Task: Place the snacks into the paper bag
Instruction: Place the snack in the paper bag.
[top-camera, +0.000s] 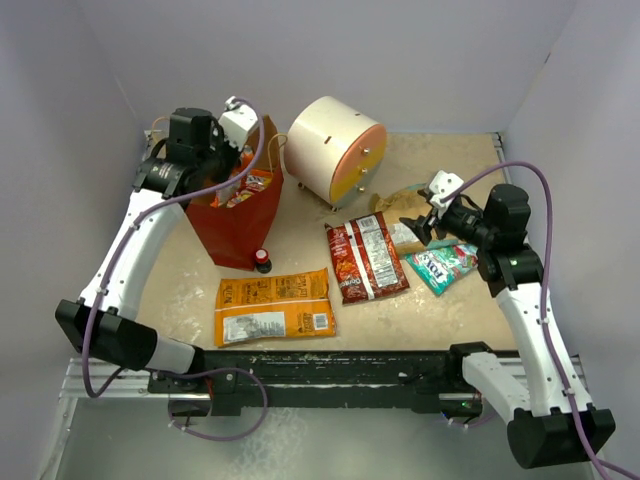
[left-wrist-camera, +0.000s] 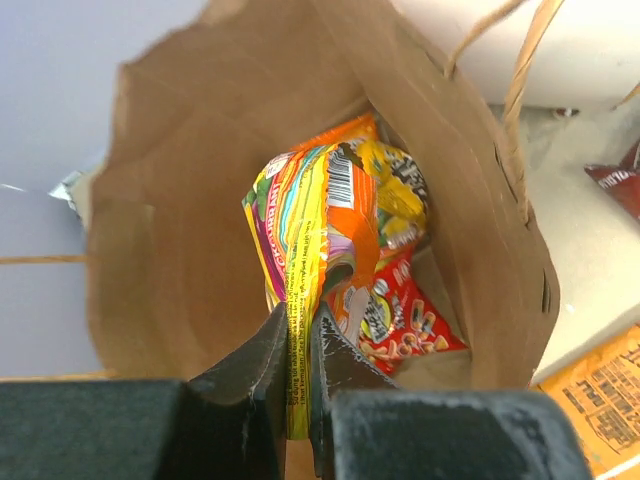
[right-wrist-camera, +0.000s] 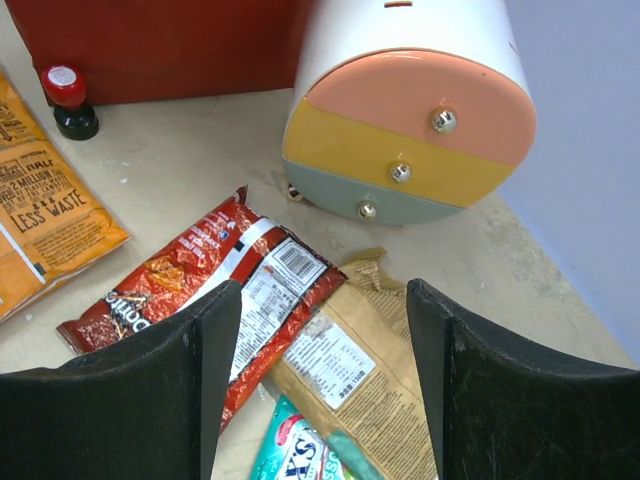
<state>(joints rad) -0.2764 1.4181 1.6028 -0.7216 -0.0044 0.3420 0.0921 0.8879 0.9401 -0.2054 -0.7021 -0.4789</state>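
Observation:
I should lower my left gripper deeper into the opening of the bag (top-camera: 240, 222) next, then open, since the yellow snack packet (left-wrist-camera: 305, 215) hangs above the small red packet.
The red paper bag (top-camera: 240, 222) stands at the back left; its brown inside (left-wrist-camera: 180, 200) fills the left wrist view. My left gripper (left-wrist-camera: 298, 325) is over the bag's mouth, shut on a yellow snack packet (left-wrist-camera: 305, 215) that hangs inside. A small red packet (left-wrist-camera: 405, 320) lies at the bag's bottom. On the table lie a large orange packet (top-camera: 275, 305), a dark red packet (top-camera: 365, 258), a tan-brown packet (right-wrist-camera: 370, 370) and a teal packet (top-camera: 445, 265). My right gripper (right-wrist-camera: 325, 300) hovers open above the tan-brown packet, nothing between its fingers.
A cream cylindrical drawer unit (top-camera: 335, 145) stands on its small feet behind the packets, close to the bag. A tiny dark bottle with a red cap (top-camera: 262, 260) stands at the bag's foot. Grey walls enclose the table on three sides.

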